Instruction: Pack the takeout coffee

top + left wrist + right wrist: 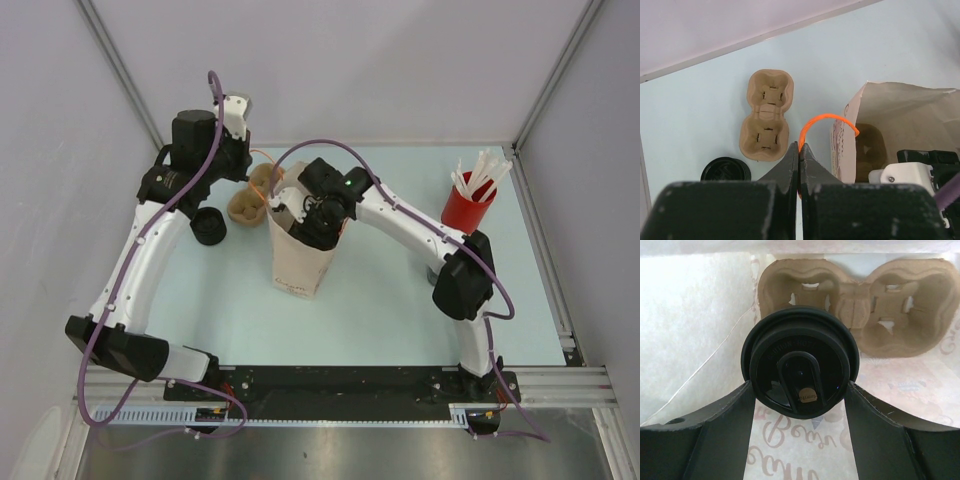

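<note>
My right gripper lowers the cup into the carrier's empty socket (801, 291) next and releases it there. That socket lies below the gripper, just past the held cup.
The takeout coffee (208, 226), a short black cup with a ringed lid, stands on the table left of the paper bag (300, 265); in the left wrist view its lid (726, 169) shows at the lower left. My left gripper (800, 147) is shut on the bag's orange handle (825, 119), holding the bag's mouth (900, 110) open. My right gripper (797, 385) reaches down inside the bag and is shut on a second black cup with a glossy sip lid (800, 365), above a cardboard cup carrier (900, 315) on the bag's floor.
A second cardboard carrier (250, 195) lies on the table behind the bag, beside the left gripper (245, 165). A red cup of white sticks (468, 205) stands at the back right. White walls close off the back and sides of the table.
</note>
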`<state>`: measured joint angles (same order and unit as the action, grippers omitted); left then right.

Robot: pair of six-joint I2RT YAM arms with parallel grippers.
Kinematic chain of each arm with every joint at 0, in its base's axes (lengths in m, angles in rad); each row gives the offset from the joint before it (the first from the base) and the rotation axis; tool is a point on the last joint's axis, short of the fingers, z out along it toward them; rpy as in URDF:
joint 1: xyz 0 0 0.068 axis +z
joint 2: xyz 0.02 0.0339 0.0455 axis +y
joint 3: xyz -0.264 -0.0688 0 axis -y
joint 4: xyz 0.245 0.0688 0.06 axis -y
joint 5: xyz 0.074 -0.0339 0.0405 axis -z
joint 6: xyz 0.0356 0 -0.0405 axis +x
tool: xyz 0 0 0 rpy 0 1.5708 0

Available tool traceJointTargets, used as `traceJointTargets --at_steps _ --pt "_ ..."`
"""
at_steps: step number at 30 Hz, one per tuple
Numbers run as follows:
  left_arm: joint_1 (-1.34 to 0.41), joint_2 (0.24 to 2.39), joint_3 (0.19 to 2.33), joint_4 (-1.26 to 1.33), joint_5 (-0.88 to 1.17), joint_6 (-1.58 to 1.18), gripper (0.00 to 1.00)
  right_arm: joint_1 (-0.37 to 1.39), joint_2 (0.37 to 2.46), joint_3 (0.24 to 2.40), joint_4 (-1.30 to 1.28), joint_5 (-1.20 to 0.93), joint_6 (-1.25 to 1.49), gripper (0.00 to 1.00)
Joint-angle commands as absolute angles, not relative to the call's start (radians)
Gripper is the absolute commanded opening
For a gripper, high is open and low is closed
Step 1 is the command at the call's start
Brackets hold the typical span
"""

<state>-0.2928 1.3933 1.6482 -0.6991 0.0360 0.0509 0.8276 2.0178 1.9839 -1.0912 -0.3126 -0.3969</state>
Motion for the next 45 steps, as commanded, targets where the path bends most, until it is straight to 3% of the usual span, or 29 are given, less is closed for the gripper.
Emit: traceJointTargets --at_steps 1,45 --pt "-0.293 1.368 1.657 -0.652 0.005 0.037 0.00 0.845 2.072 2.055 -1.207 -0.345 -0.423 0.29" --pt "-0.293 1.315 1.574 -0.649 0.133 0.126 0.02 0.880 2.266 2.052 -1.318 -0.241 -0.449 0.31"
